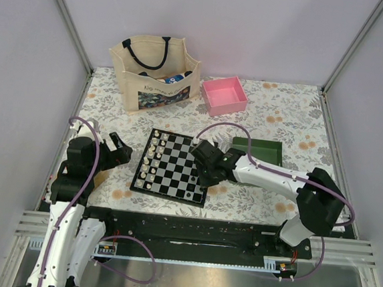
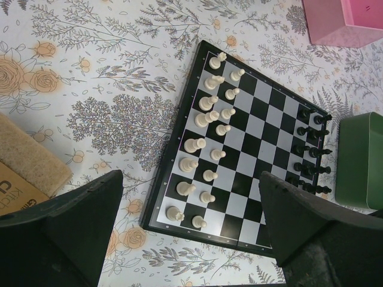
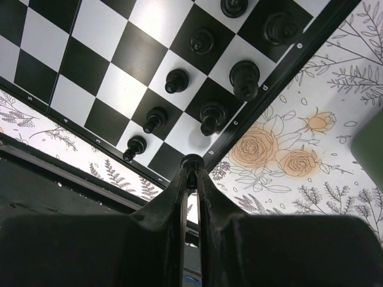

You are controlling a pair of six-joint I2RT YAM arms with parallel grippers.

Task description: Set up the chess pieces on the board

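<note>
The white back-row square (image 3: 187,135) beside the board's corner is empty, so my right gripper will next lower the black chess piece there and release it.
The board (image 1: 166,165) lies between my arms, with cream chessmen in two rows along its left side. In the right wrist view, several black chess pieces (image 3: 212,116) stand on the squares by the board's (image 3: 108,66) right rim. My right gripper (image 3: 191,170) is shut on one black chess piece (image 3: 192,160), held just above the board's near right corner square. My left gripper (image 1: 120,149) hangs open and empty left of the board; in its own view its fingers (image 2: 78,227) frame the board's (image 2: 251,137) near edge, and black chess pieces (image 2: 311,149) line the far rim.
A green tray (image 1: 261,149) sits right of the board, behind my right arm. A pink box (image 1: 224,96) and a canvas tote bag (image 1: 154,73) stand at the back. A black rail (image 1: 184,227) runs along the table's near edge.
</note>
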